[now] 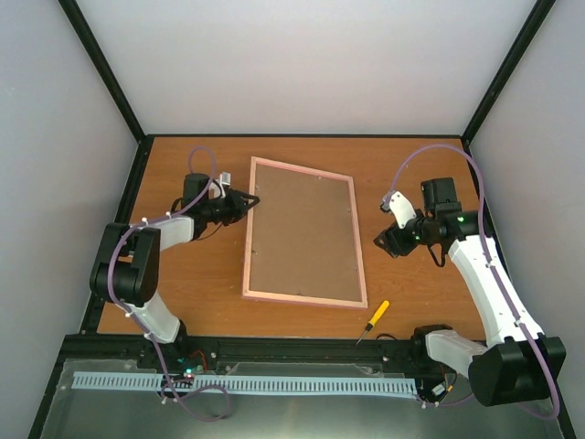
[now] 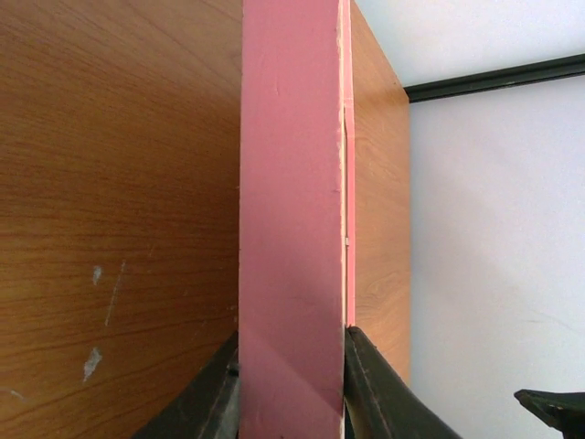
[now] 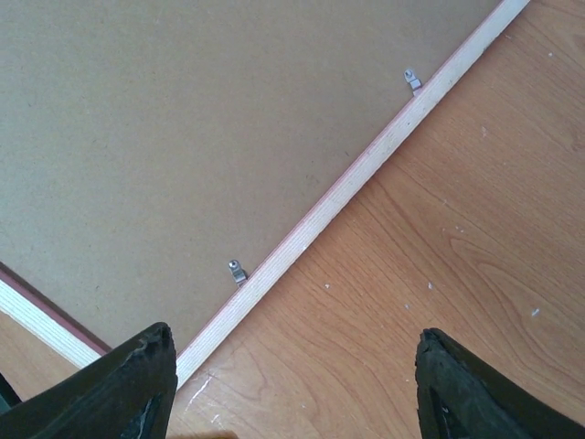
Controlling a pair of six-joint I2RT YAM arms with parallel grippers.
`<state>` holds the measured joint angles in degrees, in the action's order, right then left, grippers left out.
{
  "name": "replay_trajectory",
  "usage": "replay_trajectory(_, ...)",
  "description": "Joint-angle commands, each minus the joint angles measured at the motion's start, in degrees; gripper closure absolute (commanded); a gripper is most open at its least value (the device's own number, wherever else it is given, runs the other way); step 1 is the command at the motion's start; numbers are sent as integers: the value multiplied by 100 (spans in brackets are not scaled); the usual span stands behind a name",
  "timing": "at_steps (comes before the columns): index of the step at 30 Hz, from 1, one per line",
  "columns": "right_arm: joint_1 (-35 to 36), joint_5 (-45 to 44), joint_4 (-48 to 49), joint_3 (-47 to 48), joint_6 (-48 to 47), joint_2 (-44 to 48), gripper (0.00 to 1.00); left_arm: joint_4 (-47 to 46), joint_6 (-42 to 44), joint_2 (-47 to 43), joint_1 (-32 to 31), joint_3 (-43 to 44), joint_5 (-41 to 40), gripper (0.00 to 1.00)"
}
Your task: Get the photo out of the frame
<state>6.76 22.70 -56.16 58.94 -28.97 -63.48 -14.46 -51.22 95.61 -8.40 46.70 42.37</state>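
Observation:
Next, my left gripper eases the pink bar [image 1: 252,180] [image 2: 292,201], held up, a little outward, lowers it onto the wood and releases it, since the tabletop lies below the gripper.
The pink frame [image 1: 249,240] is held back-up, its left side raised off the table, with its brown backing board [image 1: 302,233] facing up. The photo is hidden under that board. My left gripper [image 1: 250,197] is shut on the frame's left rail near the far corner. In the left wrist view the pink edge [image 2: 292,183] fills the gap between the two black fingers [image 2: 379,389]. My right gripper [image 1: 384,240] hovers open just right of the frame. In its wrist view the gripper [image 3: 292,343] is over bare wood beside the pale rail [image 3: 347,197].
Two small metal clips [image 3: 237,270] [image 3: 412,80] sit along the rail on the backing board [image 3: 183,119]. A yellow-handled screwdriver [image 1: 375,320] lies near the front edge, right of the frame's near corner. White walls and black posts close in the table.

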Motion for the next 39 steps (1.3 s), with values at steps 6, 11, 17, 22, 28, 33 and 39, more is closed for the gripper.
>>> replay_trajectory(6,-35,40,229,-133,-141,-74,31,175,658,638,14,503,-1212,97)
replay_trajectory(11,-35,39,410,-272,-127,-103,32,710,900,1142,14,1170,-1364,85)
replay_trajectory(17,-35,45,677,-516,-61,-120,32,763,888,1674,14,1458,-1342,81)
replay_trajectory(22,-35,11,828,-678,-47,-144,32,720,880,1876,14,1449,-1332,66)
replay_trajectory(28,-35,23,857,-710,-61,-186,32,1204,1097,1799,14,1531,-1851,47)
replay_trajectory(33,-35,39,1002,-805,23,-217,32,1882,1147,1309,-13,1513,-2670,40)
replay_trajectory(39,-50,-50,1574,-992,434,-201,32,2488,2131,21,-906,1300,-3274,40)
